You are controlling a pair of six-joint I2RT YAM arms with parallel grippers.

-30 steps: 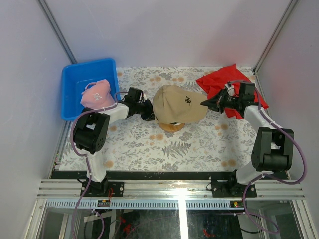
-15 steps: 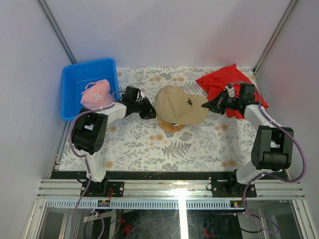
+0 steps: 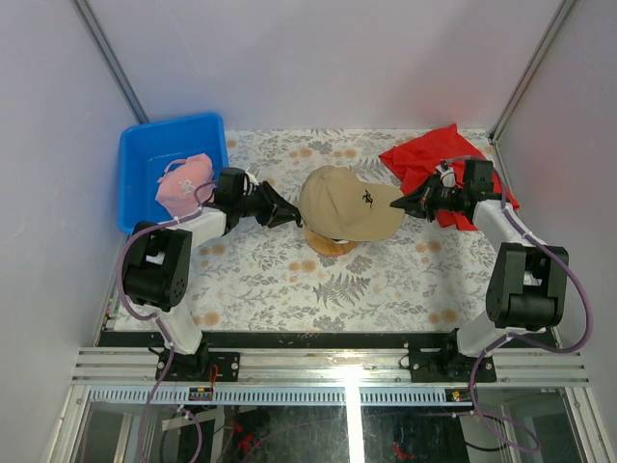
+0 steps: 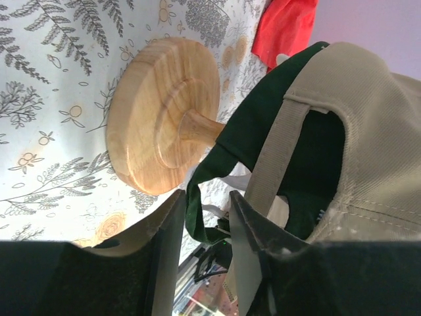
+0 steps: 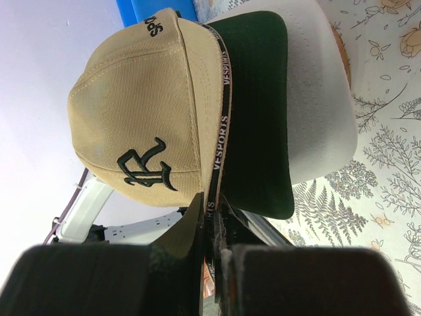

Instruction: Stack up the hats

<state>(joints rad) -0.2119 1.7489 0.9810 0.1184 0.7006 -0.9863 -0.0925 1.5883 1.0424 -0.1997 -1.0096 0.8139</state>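
Observation:
My right gripper should next lower the tan cap's brim slightly toward the dark green cap's brim (image 5: 256, 118) below and release it, since the tan cap tops the stack.
The tan cap (image 3: 349, 201) with a dark logo tops the stack on the wooden stand (image 3: 331, 246) at the table's middle. In the right wrist view the tan cap (image 5: 138, 112) lies over the dark green cap's brim (image 5: 256, 118) and the white cap's brim (image 5: 322, 99). My right gripper (image 3: 398, 204) is shut on the tan cap's brim edge (image 5: 214, 224). My left gripper (image 3: 282, 213) is open just left of the stack. Its jaws (image 4: 207, 257) stand apart, with the tan cap's back strap (image 4: 220, 155) hanging just ahead of the gap. The pink cap (image 3: 185, 183) lies in the blue bin (image 3: 145, 154).
A red cloth (image 3: 429, 159) lies at the back right under my right arm. The wooden stand's round base (image 4: 158, 125) sits on the patterned table. Metal frame posts stand at the back corners.
The tan cap has settled lower onto the stack. My left arm has drawn back to the left, away from the cap's rear. My right gripper has stayed on the brim.

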